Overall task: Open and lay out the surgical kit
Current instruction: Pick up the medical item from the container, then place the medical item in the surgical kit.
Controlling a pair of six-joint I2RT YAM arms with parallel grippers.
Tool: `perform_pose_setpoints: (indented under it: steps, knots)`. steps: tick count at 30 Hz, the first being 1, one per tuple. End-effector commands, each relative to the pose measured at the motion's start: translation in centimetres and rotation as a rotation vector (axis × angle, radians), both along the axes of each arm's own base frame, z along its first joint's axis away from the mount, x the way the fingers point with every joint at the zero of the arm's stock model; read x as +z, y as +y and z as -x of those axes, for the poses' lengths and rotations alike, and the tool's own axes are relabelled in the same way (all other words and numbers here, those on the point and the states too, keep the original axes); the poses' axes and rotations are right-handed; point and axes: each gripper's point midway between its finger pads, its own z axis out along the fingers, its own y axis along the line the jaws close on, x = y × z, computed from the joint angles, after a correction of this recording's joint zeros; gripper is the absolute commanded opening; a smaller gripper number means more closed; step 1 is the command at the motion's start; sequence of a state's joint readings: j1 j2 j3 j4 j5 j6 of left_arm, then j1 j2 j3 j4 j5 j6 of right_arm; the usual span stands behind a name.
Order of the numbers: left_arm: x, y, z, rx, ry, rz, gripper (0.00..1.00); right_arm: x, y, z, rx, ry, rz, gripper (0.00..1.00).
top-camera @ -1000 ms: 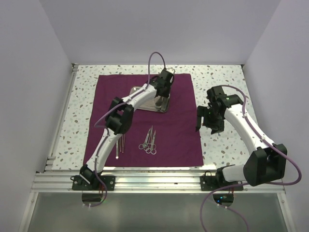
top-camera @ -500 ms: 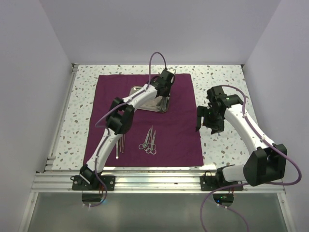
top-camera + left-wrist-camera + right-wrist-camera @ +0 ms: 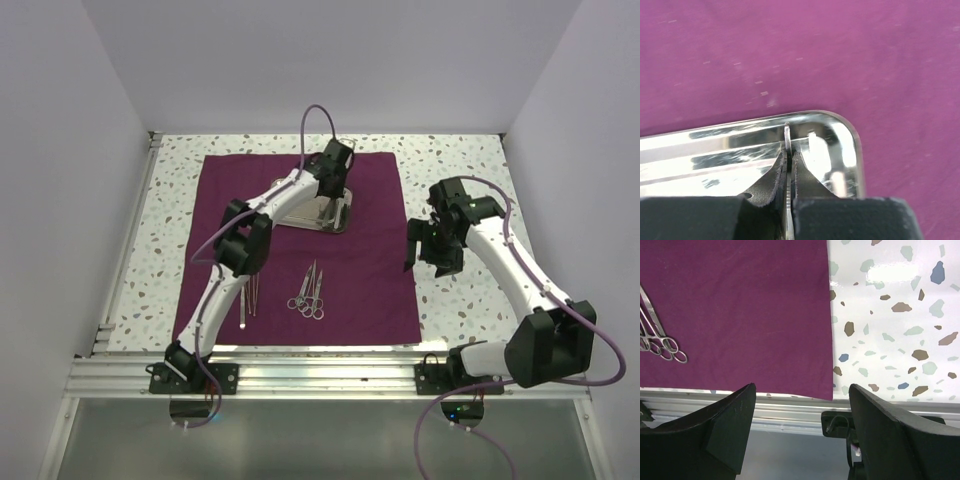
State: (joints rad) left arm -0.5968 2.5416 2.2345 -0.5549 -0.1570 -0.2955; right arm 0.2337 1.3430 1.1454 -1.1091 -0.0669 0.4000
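The left gripper raises the thin steel instrument off the tray next, to above the tray's rim.
The dark purple cloth (image 3: 370, 270) lies spread flat on the table. The shiny steel tray (image 3: 332, 214) sits on its far middle; its rounded corner shows in the left wrist view (image 3: 850, 135). My left gripper (image 3: 328, 190) is over the tray, shut (image 3: 789, 152) on a thin steel instrument (image 3: 787, 131) seen edge-on. Ring-handled scissors and forceps (image 3: 308, 292) lie on the cloth's near middle and also show in the right wrist view (image 3: 660, 337). Slim tweezers (image 3: 248, 300) lie left of them. My right gripper (image 3: 412, 255) hangs open and empty (image 3: 802, 390) above the cloth's right edge.
The speckled tabletop (image 3: 470, 180) surrounds the cloth. An aluminium rail (image 3: 320, 365) runs along the near edge and another (image 3: 130, 240) along the left side. White walls close in the back and both sides.
My left gripper has shifted a little to the left and back over the tray. The right arm has hardly moved.
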Motion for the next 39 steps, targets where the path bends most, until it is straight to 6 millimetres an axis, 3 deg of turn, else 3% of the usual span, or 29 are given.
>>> perform_pose_setpoints:
  steps: [1, 7, 9, 10, 12, 13, 15, 16, 17, 19, 20, 22, 25, 28, 37, 39]
  knots:
    - [8.2, 1.1, -1.2, 0.040, -0.098, 0.063, 0.00, 0.9, 0.5, 0.0, 0.010, -0.042, -0.042, 0.79]
    - [11.3, 1.8, -0.3, 0.084, -0.114, 0.100, 0.00, 0.8, 0.9, 0.2, 0.011, -0.050, -0.067, 0.79]
    - [11.3, 1.8, 0.5, 0.104, -0.091, 0.120, 0.00, 0.9, 0.9, 0.2, 0.011, -0.056, -0.073, 0.79]
    - [12.3, 1.8, 0.9, 0.109, -0.099, 0.137, 0.00, 1.0, 0.9, 0.2, 0.011, -0.061, -0.073, 0.79]
    - [11.9, 1.4, 2.2, 0.115, -0.078, 0.135, 0.00, 1.0, 0.8, 0.1, 0.009, -0.065, -0.071, 0.79]
    - [12.8, 1.3, 2.8, 0.134, -0.080, 0.161, 0.00, 1.0, 0.9, 0.1, 0.010, -0.066, -0.074, 0.79]
    - [11.7, 0.9, 4.5, 0.152, -0.042, 0.162, 0.00, 1.2, 1.1, 0.2, 0.010, -0.071, -0.085, 0.79]
    - [12.5, 0.8, 5.3, 0.165, -0.044, 0.181, 0.00, 1.2, 1.1, 0.2, 0.010, -0.071, -0.087, 0.79]
    - [11.1, 0.2, 7.1, 0.190, -0.001, 0.186, 0.00, 1.3, 1.1, 0.3, 0.008, -0.076, -0.087, 0.79]
    - [11.5, -1.3, 9.6, 0.229, 0.011, 0.234, 0.00, 1.8, 0.5, 0.3, -0.018, -0.093, -0.062, 0.79]
    - [9.9, -1.4, 11.1, 0.237, 0.039, 0.222, 0.00, 1.9, 0.3, 0.3, -0.030, -0.096, -0.053, 0.79]
    - [9.7, -2.6, 13.4, 0.256, 0.049, 0.245, 0.00, 2.5, -0.4, 0.5, -0.053, -0.105, -0.022, 0.79]
    - [8.0, -5.5, 18.4, 0.225, 0.073, 0.216, 0.00, 3.3, -0.7, 1.0, -0.079, -0.097, -0.007, 0.79]
    - [6.5, -6.9, 21.3, 0.221, 0.082, 0.192, 0.00, 3.5, -0.8, 1.7, -0.091, -0.084, -0.007, 0.79]
    - [4.2, -7.3, 24.8, 0.249, 0.167, 0.175, 0.02, 1.2, -1.2, 3.8, -0.102, -0.041, -0.005, 0.80]
    - [4.1, -8.0, 25.2, 0.211, 0.191, 0.192, 0.20, 1.2, -1.2, 3.7, -0.110, -0.052, -0.008, 0.81]
